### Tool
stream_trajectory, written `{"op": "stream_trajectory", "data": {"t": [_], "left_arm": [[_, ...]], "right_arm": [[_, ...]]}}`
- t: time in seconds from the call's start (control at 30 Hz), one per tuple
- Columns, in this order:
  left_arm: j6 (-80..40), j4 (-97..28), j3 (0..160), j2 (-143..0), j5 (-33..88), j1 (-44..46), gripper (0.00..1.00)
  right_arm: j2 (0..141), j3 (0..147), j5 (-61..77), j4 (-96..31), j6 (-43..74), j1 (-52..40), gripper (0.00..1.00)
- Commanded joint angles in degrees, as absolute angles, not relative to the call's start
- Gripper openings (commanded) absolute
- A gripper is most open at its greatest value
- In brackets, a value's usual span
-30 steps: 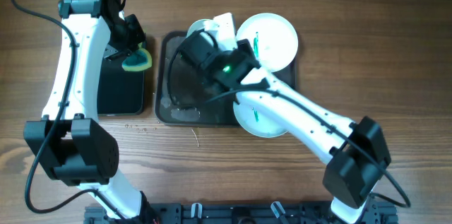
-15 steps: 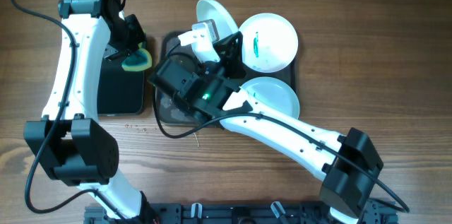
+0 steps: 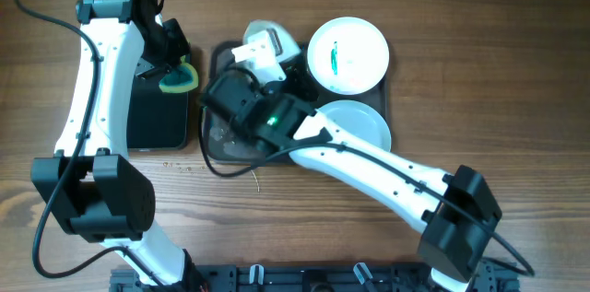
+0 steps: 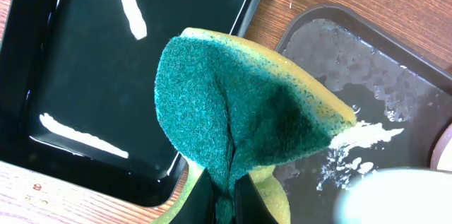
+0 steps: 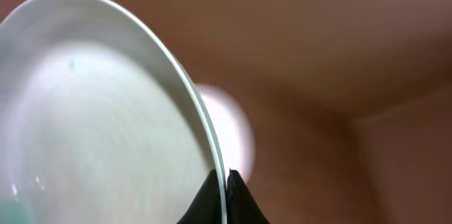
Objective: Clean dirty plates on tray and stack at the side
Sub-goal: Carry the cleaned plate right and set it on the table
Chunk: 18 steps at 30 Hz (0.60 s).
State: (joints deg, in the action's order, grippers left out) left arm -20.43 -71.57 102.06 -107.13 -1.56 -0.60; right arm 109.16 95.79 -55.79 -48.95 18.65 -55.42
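I will swing the plate in my right gripper to the right in the overhead view, to the bare wood beside the tray. I will lower it and release it there.
My right gripper [image 3: 280, 53] is shut on the rim of a white plate [image 3: 261, 32] and holds it tilted above the back of the dark grey tray [image 3: 214, 135]. In the right wrist view the fingertips pinch the plate's [image 5: 92, 111] edge at my gripper [image 5: 224, 197]. A white plate with a teal smear [image 3: 348, 52] lies at the tray's back right. A pale plate [image 3: 359, 126] lies at its front right, partly under my right arm. My left gripper [image 3: 173, 73] is shut on a green-and-yellow sponge [image 4: 240, 111], between the bin and the tray; its jaws [image 4: 224, 206] squeeze the sponge's fold.
A glossy black bin [image 3: 157, 117] stands left of the tray, and the left wrist view shows its [image 4: 106, 75] inside. The tray's left half [image 4: 353, 75] is wet with white foam streaks. Bare wooden table surrounds both.
My right arm has swung left and lifted the white plate off the tray's back, tilting it, then shifted it slightly left and down. The front right plate is still partly covered. The left arm has not moved.
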Motion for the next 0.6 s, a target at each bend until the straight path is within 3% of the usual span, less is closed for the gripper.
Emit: {"op": "stream_trajectory", "data": {"t": [0.0,0.17,0.27,0.57], "left_arm": [[-19.8,-71.2,102.3,-107.0,-0.8,-0.9,0.04],[-19.8,-71.2,102.3,-107.0,-0.8,-0.9,0.04],[-19.8,-71.2,102.3,-107.0,-0.9,-0.7,0.04],[-19.8,-71.2,102.3,-107.0,-0.9,0.3,0.04]], "right_arm": [[108.1,96.0,-23.0,-49.3,22.9,-48.9,0.04],[105.6,96.0,0.5,-50.7,22.5,-36.8,0.04],[101.2,96.0,12.7,-53.5,22.5,-23.3,0.04],[95.2,95.5,9.2,-67.8,17.5,6.9,0.04]]}}
